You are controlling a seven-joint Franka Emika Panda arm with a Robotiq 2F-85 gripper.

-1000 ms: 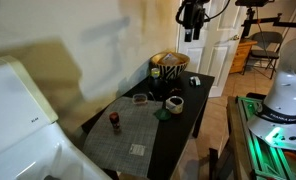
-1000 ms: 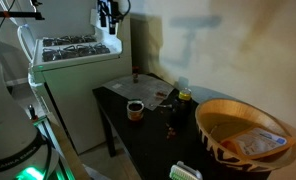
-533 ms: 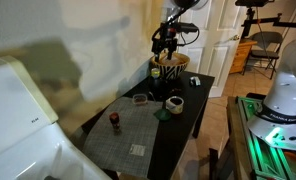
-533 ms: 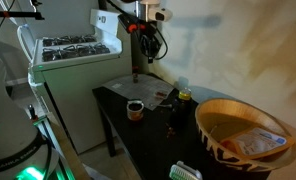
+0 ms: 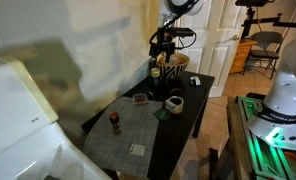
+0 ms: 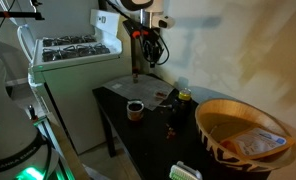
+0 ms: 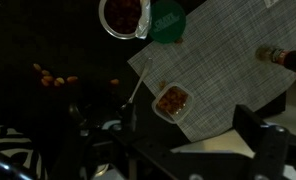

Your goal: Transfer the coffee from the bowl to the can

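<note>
The gripper will next move a long way down to the near side of the clear tub (image 7: 167,112).
The small white can (image 7: 123,15) with a dark inside stands on the black table, next to a green disc (image 7: 168,22). It shows in both exterior views (image 5: 174,102) (image 6: 135,109). A small spice jar (image 5: 115,121) stands on the grey placemat (image 7: 228,70); it sits at the right edge of the wrist view (image 7: 280,57). My gripper (image 7: 168,140) is open and empty, hanging well above the table in both exterior views (image 5: 160,52) (image 6: 143,52). A clear tub of brown bits (image 7: 171,100) lies below it.
A large zebra-striped wooden bowl (image 5: 170,64) (image 6: 243,135) stands at the table's end. A spoon (image 7: 136,90) lies at the mat's edge. Loose brown bits (image 7: 50,78) lie on the table. A white stove (image 6: 73,60) stands beside the table.
The arm has swung from high up down to a spot over the table by the bowl, and dropped a little more in the last half second. Nothing on the table moved.
</note>
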